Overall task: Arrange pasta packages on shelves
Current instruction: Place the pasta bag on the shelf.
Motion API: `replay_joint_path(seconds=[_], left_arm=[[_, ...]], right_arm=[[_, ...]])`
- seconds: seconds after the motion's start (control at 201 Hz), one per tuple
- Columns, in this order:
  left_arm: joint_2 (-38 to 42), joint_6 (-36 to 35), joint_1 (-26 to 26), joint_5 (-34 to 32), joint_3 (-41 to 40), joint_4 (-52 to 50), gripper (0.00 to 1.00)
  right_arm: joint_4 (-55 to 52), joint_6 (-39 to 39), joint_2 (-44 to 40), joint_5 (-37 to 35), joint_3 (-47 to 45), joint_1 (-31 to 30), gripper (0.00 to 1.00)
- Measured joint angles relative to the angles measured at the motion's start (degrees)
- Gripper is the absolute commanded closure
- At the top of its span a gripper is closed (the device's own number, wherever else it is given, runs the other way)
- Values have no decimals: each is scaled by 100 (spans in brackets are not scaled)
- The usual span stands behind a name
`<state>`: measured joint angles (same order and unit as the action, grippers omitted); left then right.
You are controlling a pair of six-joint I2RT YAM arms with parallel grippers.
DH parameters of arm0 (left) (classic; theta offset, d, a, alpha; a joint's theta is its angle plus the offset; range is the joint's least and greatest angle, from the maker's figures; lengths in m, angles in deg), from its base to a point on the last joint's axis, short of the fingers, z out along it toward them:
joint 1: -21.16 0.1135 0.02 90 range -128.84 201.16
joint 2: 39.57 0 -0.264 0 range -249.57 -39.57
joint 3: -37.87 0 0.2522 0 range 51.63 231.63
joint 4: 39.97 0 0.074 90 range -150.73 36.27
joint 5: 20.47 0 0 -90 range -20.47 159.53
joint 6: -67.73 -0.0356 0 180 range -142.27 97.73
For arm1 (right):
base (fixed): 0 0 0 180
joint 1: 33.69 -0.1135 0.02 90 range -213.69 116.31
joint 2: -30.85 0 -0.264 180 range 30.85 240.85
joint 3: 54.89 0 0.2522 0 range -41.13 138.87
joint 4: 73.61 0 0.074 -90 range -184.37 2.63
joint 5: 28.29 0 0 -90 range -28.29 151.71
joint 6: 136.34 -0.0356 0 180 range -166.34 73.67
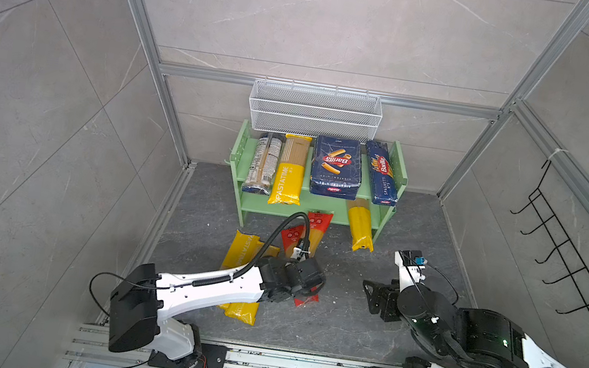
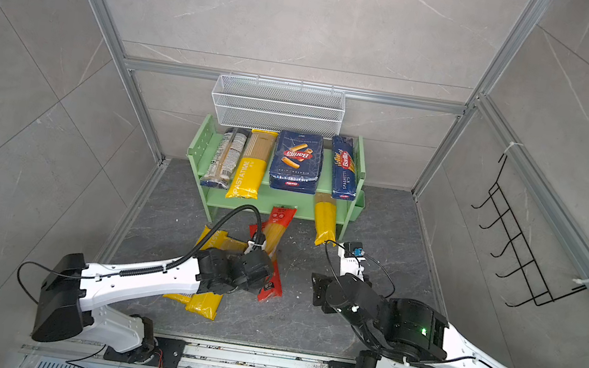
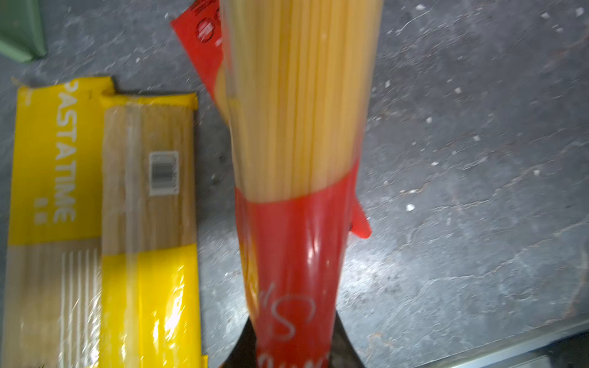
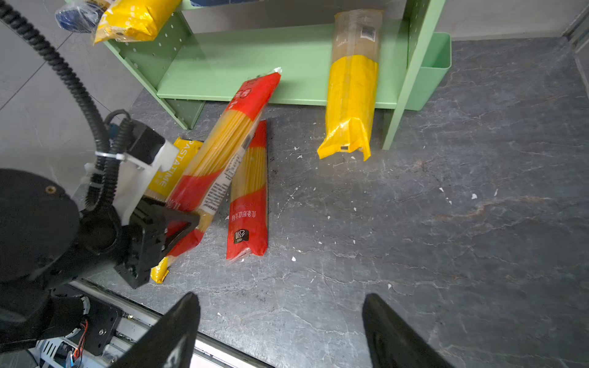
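Note:
The lower board [image 1: 341,207] beside its yellow bag lies outward of the gripper. The red bag in my left gripper moves outward next, slides onto that spot and gets released.
My left gripper [image 3: 293,350] is shut on the near end of a red spaghetti bag [image 4: 229,137], which is tilted up off the floor. The bag's far end reaches the front edge of the lower board of the green shelves [image 1: 325,207]. A second red bag [image 4: 248,204] lies flat on the floor beside it. Two yellow bags [image 3: 54,159] [image 3: 149,223] lie side by side further left. Another yellow bag [image 1: 359,225] sticks out of the lower shelf. The upper shelf holds a clear bag [image 1: 262,165], a yellow bag [image 1: 288,176] and two blue Barilla packs [image 1: 336,167] [image 1: 382,174]. My right gripper [image 4: 280,312] hangs open and empty over bare floor.
A white wire mesh basket [image 1: 315,111] hangs on the back wall above the shelves. A black wire hook rack [image 1: 565,246] is on the right wall. A small green bin [image 4: 430,73] hangs on the rack's right side. The arms' base rail [image 1: 298,365] runs along the front.

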<state>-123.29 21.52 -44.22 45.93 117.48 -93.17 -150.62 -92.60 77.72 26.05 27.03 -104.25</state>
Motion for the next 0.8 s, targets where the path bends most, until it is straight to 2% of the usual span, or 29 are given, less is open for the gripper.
replay_joint_path(seconds=[0.468, 0.796], left_arm=[[-1486, -881, 855, 516, 1320, 398, 100], [-2151, -1147, 1161, 765, 2295, 518, 100]], right_arm=[[-632, -2, 85, -361, 748, 0, 18], [-1161, -26, 271, -669, 1287, 0, 17]])
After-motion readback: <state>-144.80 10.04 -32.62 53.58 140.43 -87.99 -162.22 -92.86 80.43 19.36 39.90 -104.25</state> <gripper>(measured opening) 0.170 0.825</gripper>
